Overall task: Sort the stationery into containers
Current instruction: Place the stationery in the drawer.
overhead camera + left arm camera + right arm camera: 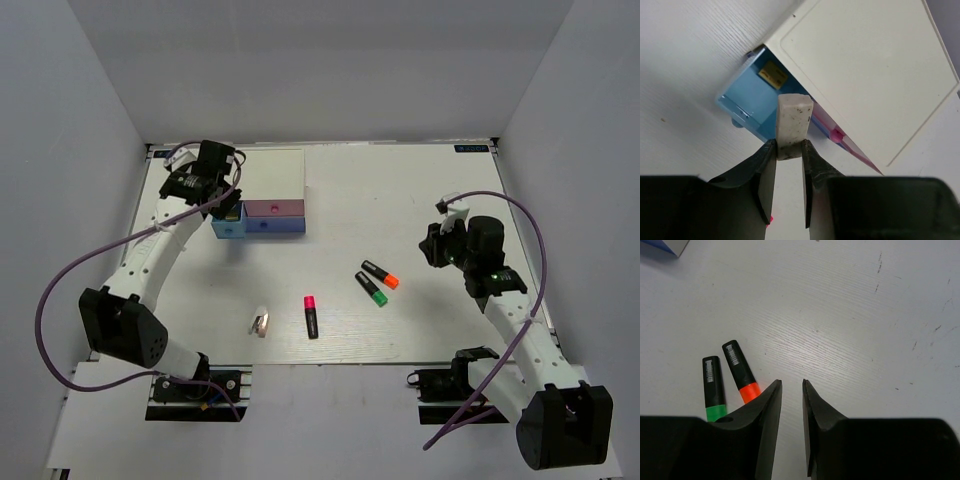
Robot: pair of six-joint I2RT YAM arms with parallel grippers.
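Note:
I need to lower my left gripper toward the open light blue drawer [759,100] and release the off-white speckled block [792,125] over the drawer's bottom, as room shows beside the tan block.
My left gripper [222,195] [789,150] is shut on an off-white speckled block [792,125] and holds it above the open light blue drawer [747,100] [228,228]. A tiny tan block [773,75] lies inside that drawer. The pink drawer [275,208] and the dark blue drawer [272,226] sit beside it under the white box top [270,175]. My right gripper [440,245] [792,385] is narrowly open and empty, just right of the orange-capped highlighter [380,274] [740,371] and the green-capped one [371,289] [712,387]. The pink-red-capped highlighter [311,316] and the white clip-like piece [261,323] lie near the front.
Grey walls close in the white table [420,190] at the back and both sides. The pink drawer's front [840,135] shows under the box top in the left wrist view. A dark blue corner [660,245] shows at the upper left of the right wrist view.

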